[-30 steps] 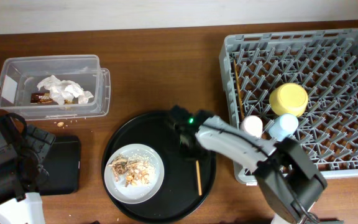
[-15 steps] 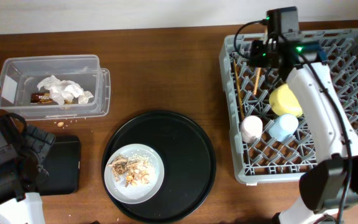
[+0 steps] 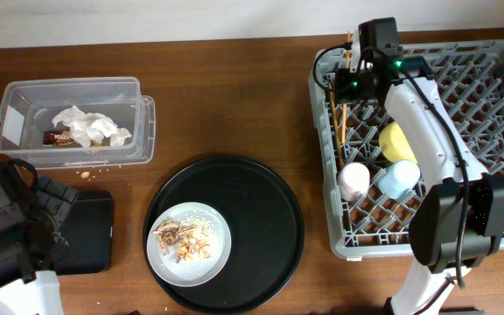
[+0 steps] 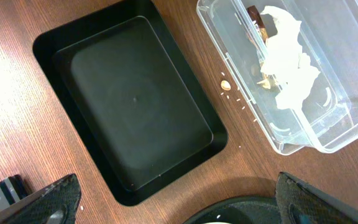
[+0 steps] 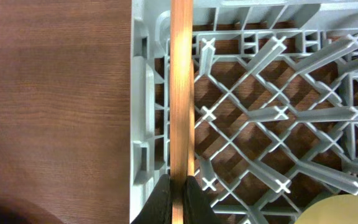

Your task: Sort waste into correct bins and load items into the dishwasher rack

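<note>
I should move my left gripper across the plate, to the right in the overhead view, and lower it astride the plate's crumb-free rim that faces the rack.
My right gripper (image 3: 349,85) is shut on a thin wooden chopstick (image 5: 182,93) and holds it over the left edge of the grey dishwasher rack (image 3: 497,79). In the right wrist view the fingertips (image 5: 163,199) pinch the stick. A second chopstick (image 3: 333,118) lies in the rack beside it. The yellow bowl (image 3: 394,143), pink cup (image 3: 353,181) and light-blue cup (image 3: 398,178) stand in the rack. The pale plate (image 3: 208,262) with crumbs (image 3: 182,238) rests on the round black tray. My left gripper (image 4: 179,211) hangs open and empty at the lower left.
The clear tub (image 3: 138,122) at the left holds white tissue (image 3: 86,127) and a wrapper (image 3: 57,137). The shallow black tray (image 4: 135,99) lies below it. A few crumbs (image 4: 226,84) sit on the wood between them. The round black tray (image 3: 261,210) fills the middle.
The right arm has lifted a chopstick off the round black tray and carried it up and right to the rack's left edge. The left arm has not moved.
</note>
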